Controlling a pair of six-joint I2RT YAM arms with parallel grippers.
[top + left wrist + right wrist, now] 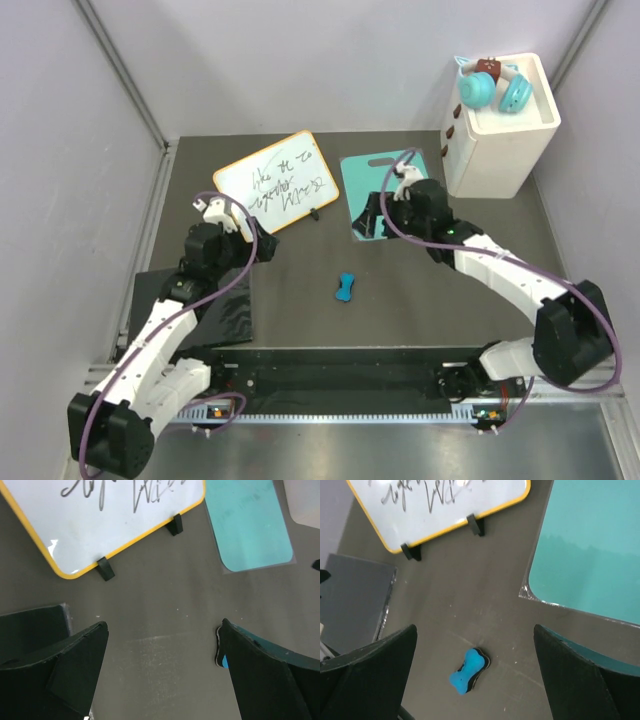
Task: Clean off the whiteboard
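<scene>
The robot's right gripper should move down and back to the eraser, which lies below it and nearer the robot's base, with the open fingers around the eraser's narrow middle, which fits between them.
The whiteboard, orange-framed with black handwriting and two black clips on its near edge, lies tilted at the back left of the table. It also shows in the left wrist view and the right wrist view. A blue bone-shaped eraser lies on the table's middle, below the right gripper; its edge peeks out behind the left gripper's right finger. My left gripper is open and empty, just near of the whiteboard. My right gripper is open and empty, over the teal board's near edge.
A teal cutting board lies right of the whiteboard. A white box with teal headphones on top stands at the back right. A black mat lies at the front left.
</scene>
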